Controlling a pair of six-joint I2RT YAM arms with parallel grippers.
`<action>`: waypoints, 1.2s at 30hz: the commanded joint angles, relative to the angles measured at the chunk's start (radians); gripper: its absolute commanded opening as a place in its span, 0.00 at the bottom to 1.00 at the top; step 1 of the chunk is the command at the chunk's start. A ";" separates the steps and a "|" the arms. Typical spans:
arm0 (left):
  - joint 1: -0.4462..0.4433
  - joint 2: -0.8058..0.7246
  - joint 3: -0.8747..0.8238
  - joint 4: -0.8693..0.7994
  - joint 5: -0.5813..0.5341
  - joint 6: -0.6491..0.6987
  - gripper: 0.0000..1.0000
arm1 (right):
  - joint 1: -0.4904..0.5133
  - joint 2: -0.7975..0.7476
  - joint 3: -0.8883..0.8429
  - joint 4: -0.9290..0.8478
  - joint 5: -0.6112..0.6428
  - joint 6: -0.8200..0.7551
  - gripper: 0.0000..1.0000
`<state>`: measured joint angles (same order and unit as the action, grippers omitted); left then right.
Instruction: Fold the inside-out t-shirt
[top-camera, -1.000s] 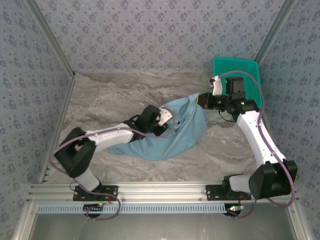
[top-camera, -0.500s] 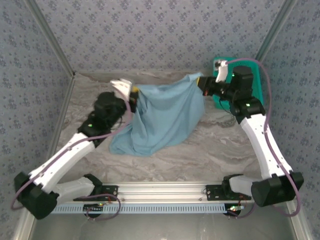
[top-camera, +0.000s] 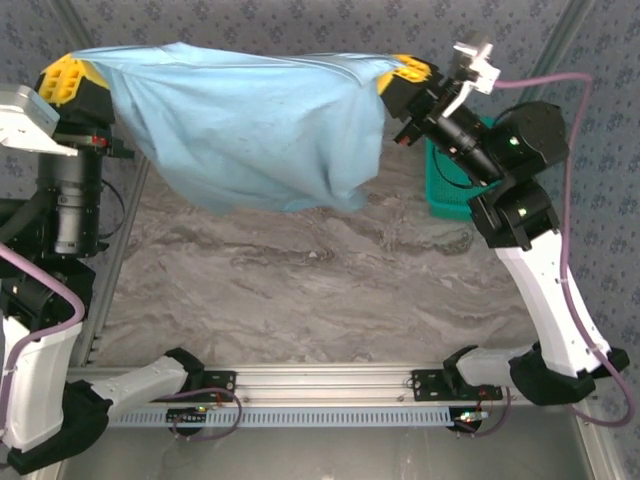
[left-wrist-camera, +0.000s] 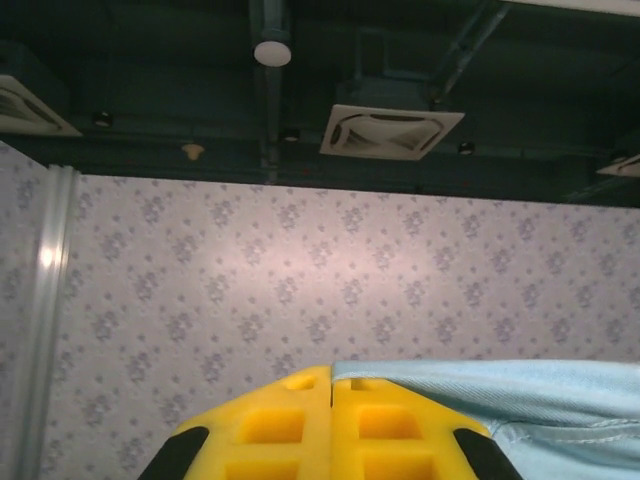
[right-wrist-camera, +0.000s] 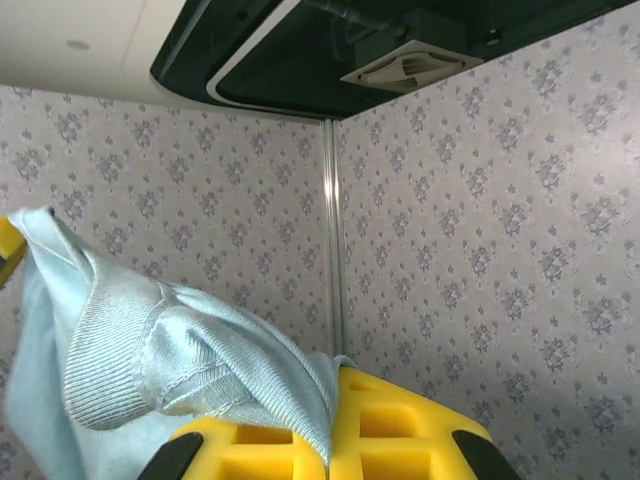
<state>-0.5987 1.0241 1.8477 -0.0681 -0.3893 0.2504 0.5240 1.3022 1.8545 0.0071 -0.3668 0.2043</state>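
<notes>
My right gripper should next move outward and down toward the tabletop near the teal mesh basket and release the shirt's corner while still well above the table, because that marble is bare and has room for the shirt to be laid down.
The inside-out t-shirt, light blue, hangs stretched wide in the air high above the table, held at both top corners. My left gripper is shut on its left corner; in the left wrist view the yellow pads meet with the cloth running off to the right. My right gripper is shut on the right corner; in the right wrist view a ribbed hem is pinched between the yellow pads. The shirt's lower edge hangs free and sags, clear of the marble table.
A teal mesh basket stands at the back right, partly behind the right arm. Patterned walls enclose the table on three sides. The aluminium rail with both arm bases runs along the near edge.
Both arms have lifted and spread far apart, raising the t-shirt off the table and stretching it out flat in the air. Both grippers stayed shut on it.
</notes>
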 joint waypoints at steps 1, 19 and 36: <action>0.022 0.026 0.068 -0.060 -0.160 0.141 0.00 | 0.018 0.059 0.040 -0.013 0.107 -0.047 0.00; 0.596 0.367 0.583 -0.531 0.064 -0.109 0.00 | 0.091 0.738 0.706 0.086 0.085 0.051 0.00; -0.067 0.072 -0.655 -0.097 0.775 -0.558 0.00 | -0.276 0.275 -0.202 -0.324 -0.089 0.023 0.07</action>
<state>-0.5144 1.0203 1.3254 -0.3096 0.3275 -0.2470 0.3111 1.6432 1.7924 -0.1783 -0.4812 0.2173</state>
